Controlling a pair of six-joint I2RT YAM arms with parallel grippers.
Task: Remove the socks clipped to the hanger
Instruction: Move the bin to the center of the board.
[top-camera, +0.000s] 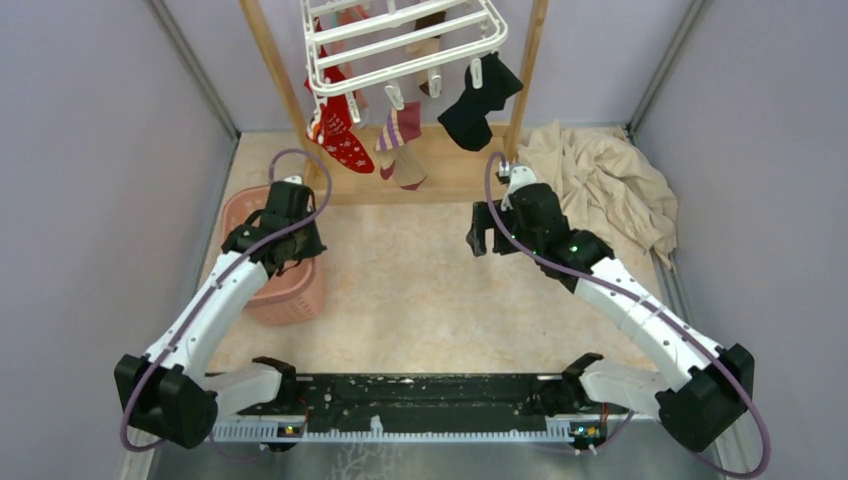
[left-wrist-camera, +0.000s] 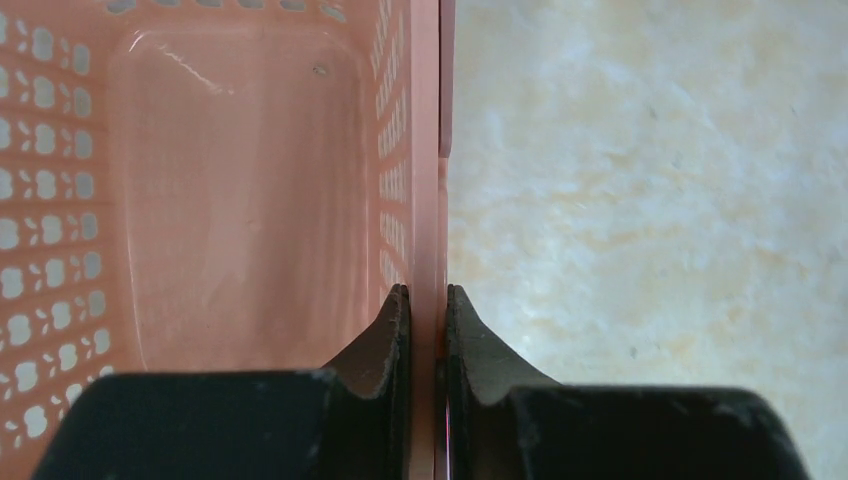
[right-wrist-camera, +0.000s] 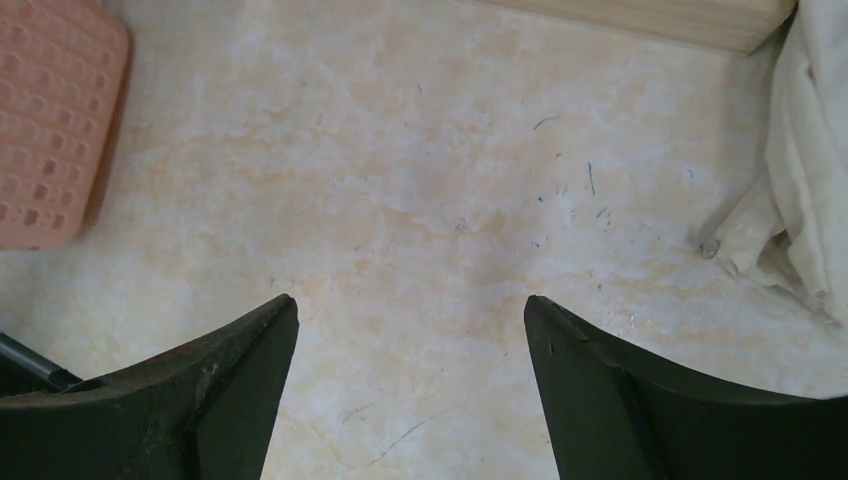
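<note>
The left gripper drags and turns the pink basket (left-wrist-camera: 430, 150) to the right in the top view onto the bare middle of the table next, since it stands aside from the hanging socks.
The white hanger (top-camera: 400, 40) hangs at the back from a wooden frame. Clipped under it are a red patterned sock (top-camera: 340, 140), a maroon-and-beige striped sock (top-camera: 400, 135) and a black sock (top-camera: 480, 100); further socks behind are partly hidden. My left gripper (top-camera: 292, 245) is shut on the right rim of the pink basket (left-wrist-camera: 430, 150), one finger inside and one outside the wall (left-wrist-camera: 428, 295). The basket holds nothing. My right gripper (top-camera: 480, 232) is open and empty, low over the bare table (right-wrist-camera: 410, 305), below the black sock.
The pink basket (top-camera: 285, 295) stands at the left. The wooden frame posts (top-camera: 270, 70) and base board (top-camera: 450, 165) stand at the back. A crumpled beige cloth (top-camera: 600, 180) lies at the back right and shows in the right wrist view (right-wrist-camera: 810, 150).
</note>
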